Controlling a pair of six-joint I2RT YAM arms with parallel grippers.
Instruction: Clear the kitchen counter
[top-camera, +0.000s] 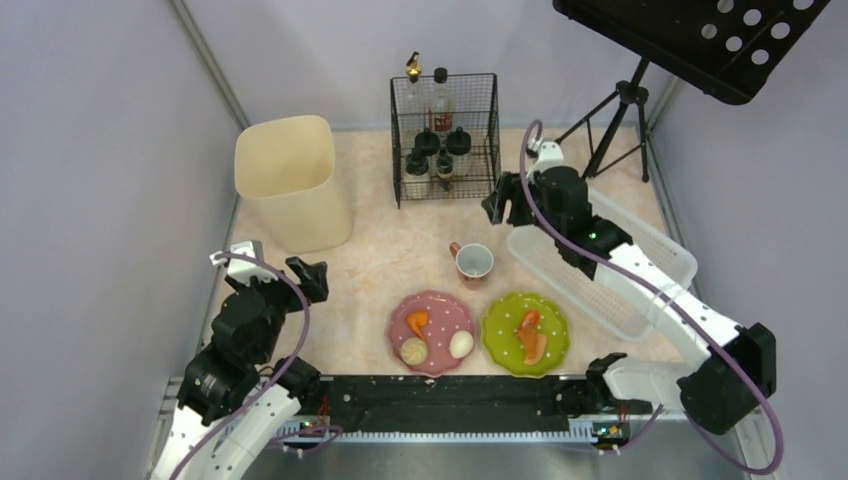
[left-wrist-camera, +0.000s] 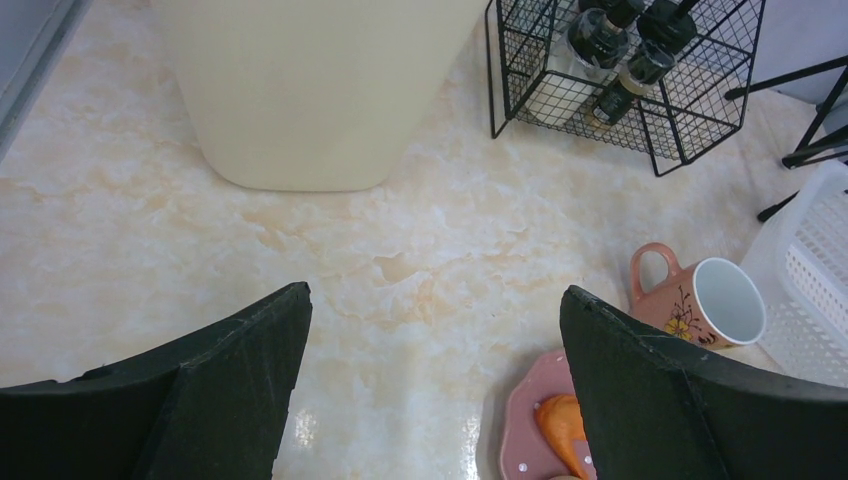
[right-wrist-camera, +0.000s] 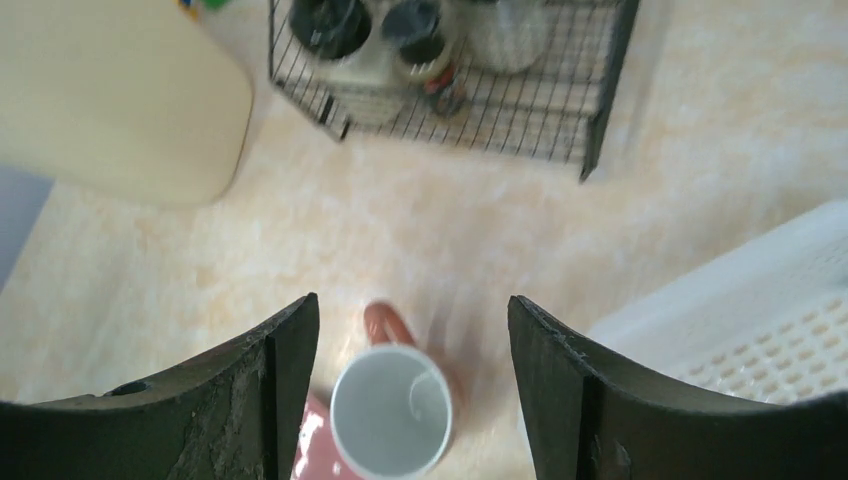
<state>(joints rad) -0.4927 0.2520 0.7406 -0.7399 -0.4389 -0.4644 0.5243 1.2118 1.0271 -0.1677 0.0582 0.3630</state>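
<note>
The mug's handle sticks away from that part of the rim, so next my right gripper needs to move down and back until its open fingers are on both sides of the mug's rim by the basket (right-wrist-camera: 447, 408).
The kitchen counter (top-camera: 385, 245) is beige-pink marbled stone. On it stand a pink mug (top-camera: 474, 263), a pink dotted plate (top-camera: 432, 332) with food scraps, and a green plate (top-camera: 525, 333) with orange scraps. My right gripper (top-camera: 499, 210) is open and empty, held above and just behind the mug; in the right wrist view the mug (right-wrist-camera: 392, 410) shows below and between my fingers (right-wrist-camera: 412, 300). My left gripper (top-camera: 310, 277) is open and empty over bare counter at the left (left-wrist-camera: 435, 293). The mug (left-wrist-camera: 715, 305) and pink plate (left-wrist-camera: 525, 430) lie to its right.
A cream bin (top-camera: 290, 185) stands at the back left. A black wire rack (top-camera: 445, 135) with bottles stands at the back middle. A white perforated basket (top-camera: 600, 265) lies at the right. A black tripod stand (top-camera: 620, 110) is at the back right.
</note>
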